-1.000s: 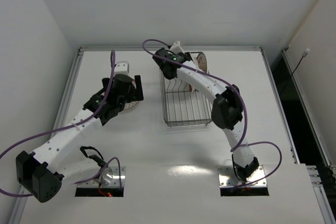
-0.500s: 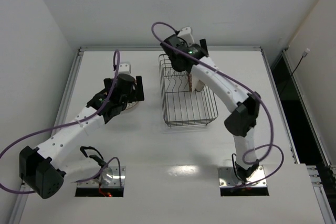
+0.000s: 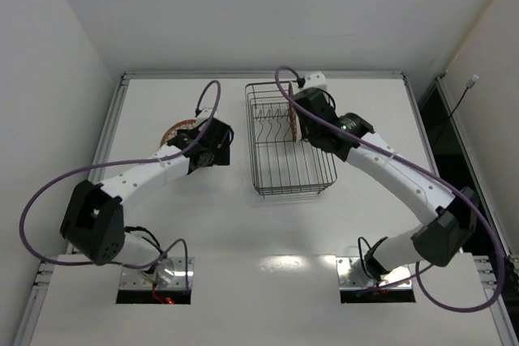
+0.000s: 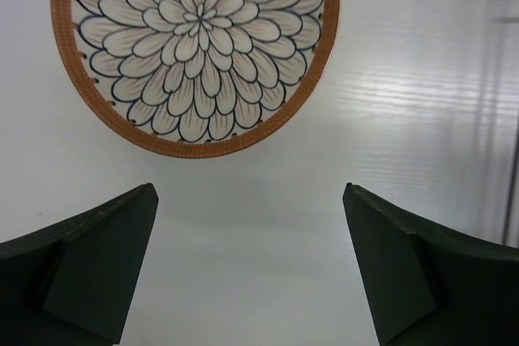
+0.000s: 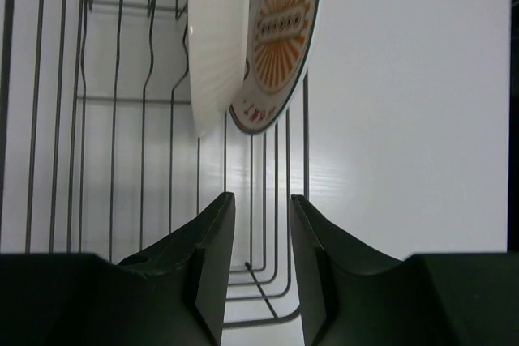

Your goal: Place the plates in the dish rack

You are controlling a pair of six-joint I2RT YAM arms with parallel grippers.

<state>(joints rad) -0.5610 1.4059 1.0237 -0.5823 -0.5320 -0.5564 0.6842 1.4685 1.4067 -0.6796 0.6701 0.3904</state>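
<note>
My left gripper lowers onto the petal plate's rim facing the rack [image 4: 311, 80] next, since bare tabletop beside that rim leaves room for a finger.
A brown-rimmed plate [image 3: 173, 133] [image 4: 195, 46] with a brown-white petal pattern lies flat on the table, left of the dish rack [image 3: 292, 193]. My left gripper [image 3: 203, 150] [image 4: 250, 192] hovers open just short of its near edge, nothing between the fingers. Two plates stand on edge between the rack's [image 5: 113, 79] prongs: one shows its pale ribbed underside [image 5: 217, 30], the other its orange sunburst face [image 5: 280, 38]. From above they appear as thin brown edges [image 3: 289, 126]. My right gripper [image 3: 302, 127] [image 5: 259, 198] sits over the rack beside them, open by a narrow gap and empty.
The white table [image 3: 243, 232] is bounded by a metal frame [image 3: 122, 79] and white walls at the back and left. Purple cables loop from both arms. The rack's near half [image 3: 288, 168] holds no plates.
My right arm, already empty, drew back to the right over the plates standing in the rack. My left arm swung right, off the petal plate, which now shows.
</note>
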